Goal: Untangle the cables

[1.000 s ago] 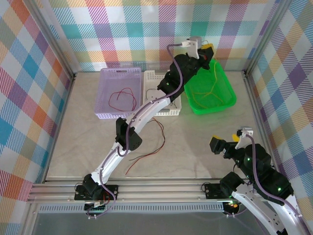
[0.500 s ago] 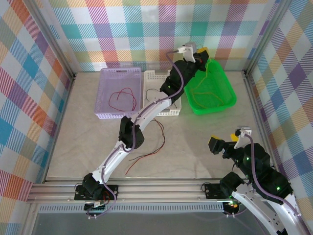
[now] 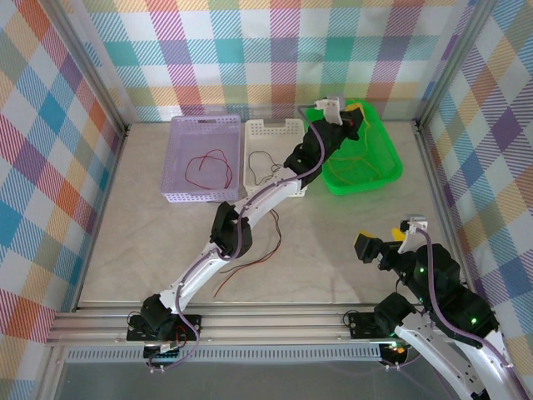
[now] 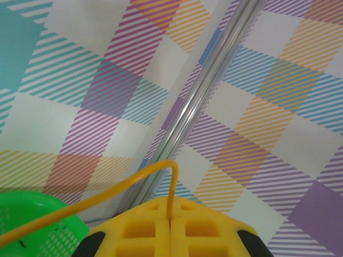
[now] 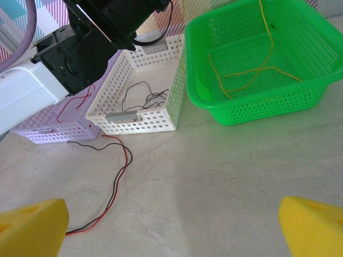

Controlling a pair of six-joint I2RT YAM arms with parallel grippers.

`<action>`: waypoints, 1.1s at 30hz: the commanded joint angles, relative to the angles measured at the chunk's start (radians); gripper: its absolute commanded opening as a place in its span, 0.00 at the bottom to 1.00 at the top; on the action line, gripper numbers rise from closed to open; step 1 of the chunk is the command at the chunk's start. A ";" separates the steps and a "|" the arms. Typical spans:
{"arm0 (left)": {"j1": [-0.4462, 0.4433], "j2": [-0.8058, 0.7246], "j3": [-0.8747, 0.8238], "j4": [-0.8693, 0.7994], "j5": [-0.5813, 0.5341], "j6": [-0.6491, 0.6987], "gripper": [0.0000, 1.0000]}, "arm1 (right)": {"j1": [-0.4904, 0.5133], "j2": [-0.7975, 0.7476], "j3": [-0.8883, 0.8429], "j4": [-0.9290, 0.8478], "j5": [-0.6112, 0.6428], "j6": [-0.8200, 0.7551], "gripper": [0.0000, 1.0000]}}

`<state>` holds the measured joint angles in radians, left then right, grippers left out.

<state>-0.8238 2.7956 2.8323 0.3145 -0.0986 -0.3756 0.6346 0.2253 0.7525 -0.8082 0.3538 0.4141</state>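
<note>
My left gripper should move back and down to let go of the held part of the yellow cable, because the green tray's bottom with more yellow cable is below and back from the gripper.
My left gripper (image 3: 353, 113) hangs over the back of the green tray (image 3: 391, 171), shut on a yellow cable (image 4: 107, 195) that loops out from between its yellow fingertips (image 4: 144, 227) and runs down toward the tray. More yellow cable (image 5: 252, 72) lies on the tray floor. A red cable (image 3: 208, 167) sits in the lilac tray (image 3: 179, 142), and black cables (image 5: 144, 99) lie in the white tray (image 5: 177, 101). A red and a black cable (image 5: 115, 182) trail side by side on the table. My right gripper (image 3: 385, 242) stands open above the table at the near right, nothing between its fingers.
The three trays stand in a row at the back of the table. The left arm (image 3: 225, 237) stretches diagonally across the table's middle, over the loose cables. Checked walls and metal posts (image 4: 203, 96) close in the workspace.
The left arm has swung right and lower over the green tray with the yellow cable, uncovering the white tray. The right arm has not moved.
</note>
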 commanded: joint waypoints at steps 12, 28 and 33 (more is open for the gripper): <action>-0.069 0.072 0.029 -0.120 0.024 -0.005 0.00 | 0.000 -0.004 -0.004 0.026 -0.010 0.002 1.00; -0.059 -0.006 0.030 -0.274 0.056 0.060 0.84 | 0.000 0.000 -0.004 0.020 0.006 0.006 1.00; -0.056 -0.084 0.030 -0.362 0.087 0.092 1.00 | 0.000 0.006 0.011 0.009 0.029 0.016 1.00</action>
<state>-0.8879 2.8517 2.8323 -0.0097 -0.0425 -0.3206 0.6346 0.2253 0.7525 -0.8089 0.3595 0.4149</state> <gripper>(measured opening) 0.998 0.996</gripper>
